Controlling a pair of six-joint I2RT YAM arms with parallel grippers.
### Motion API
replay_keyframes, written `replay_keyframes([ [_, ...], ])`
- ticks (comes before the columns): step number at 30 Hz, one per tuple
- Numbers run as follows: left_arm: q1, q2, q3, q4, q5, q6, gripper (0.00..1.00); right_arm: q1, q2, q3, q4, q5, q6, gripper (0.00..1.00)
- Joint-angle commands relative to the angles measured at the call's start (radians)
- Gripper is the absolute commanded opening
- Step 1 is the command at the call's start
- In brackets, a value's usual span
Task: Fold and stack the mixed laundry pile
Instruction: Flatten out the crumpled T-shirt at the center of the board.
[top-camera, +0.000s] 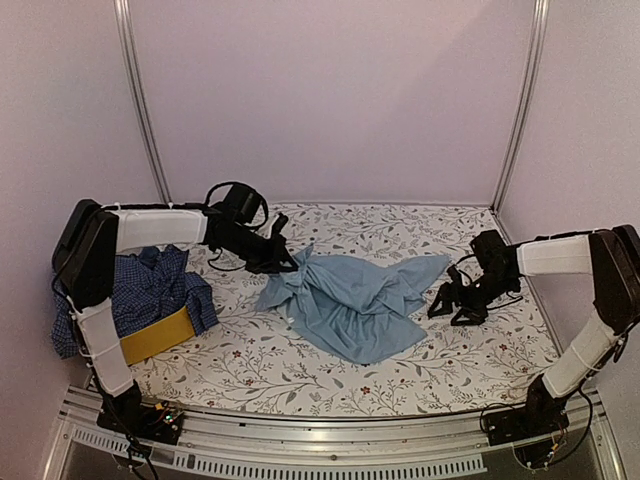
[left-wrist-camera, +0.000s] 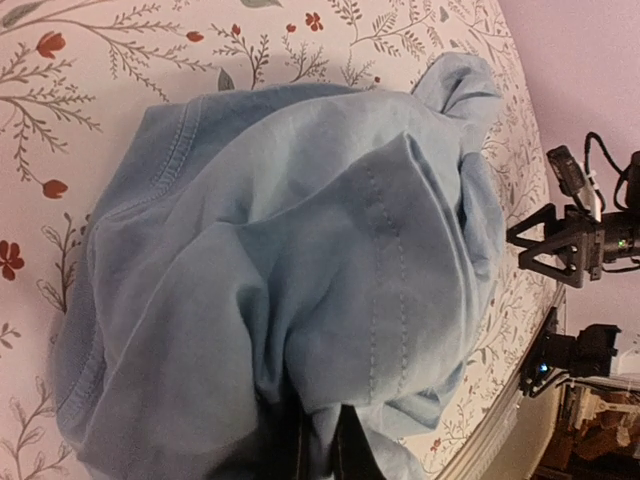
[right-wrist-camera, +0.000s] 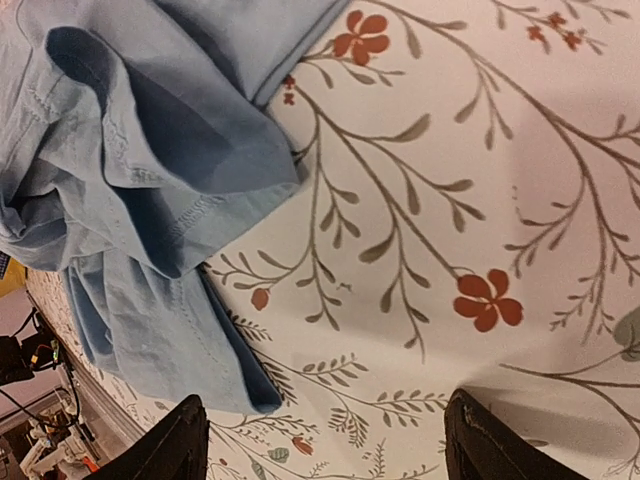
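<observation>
The T-shirt (top-camera: 355, 295) lies crumpled, so the robot's left gripper should pull the T-shirt's fold to the left in the top view, toward the bare table cover by the basket, and let go of it.
A light blue T-shirt (top-camera: 355, 295) lies crumpled in the middle of the floral table cover (top-camera: 280, 365). My left gripper (top-camera: 283, 262) is at its left edge, shut on a fold of the shirt (left-wrist-camera: 330, 300); cloth is pinched between the fingers at the bottom of the left wrist view. My right gripper (top-camera: 450, 305) is open and empty just right of the shirt, jaws wide apart over bare cover; the shirt's hem (right-wrist-camera: 150, 200) lies to its left. A navy-and-white checked shirt (top-camera: 150, 290) sits in the yellow basket (top-camera: 157, 337) at the left.
The yellow fabric basket stands at the left edge by the left arm's base. Metal frame posts (top-camera: 140, 100) and pale walls close in the back and sides. A metal rail (top-camera: 320, 435) runs along the near edge.
</observation>
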Motion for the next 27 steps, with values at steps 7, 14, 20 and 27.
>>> replay_keyframes([
  [7, 0.029, -0.017, -0.066, 0.089, 0.065, -0.071, 0.00, 0.203, 0.200, 0.075, 0.069, -0.080, 0.032, 0.69],
  [14, 0.073, -0.061, -0.118, 0.100, 0.080, -0.067, 0.00, 0.261, 0.260, 0.053, 0.089, -0.090, 0.066, 0.25],
  [20, 0.142, -0.126, -0.190, 0.160, 0.148, -0.061, 0.17, 0.162, 0.142, 0.099, 0.067, -0.032, 0.129, 0.00],
  [27, 0.238, -0.156, -0.240, 0.121, 0.149, -0.015, 0.23, -0.082, -0.135, 0.127, -0.037, 0.044, 0.136, 0.00],
])
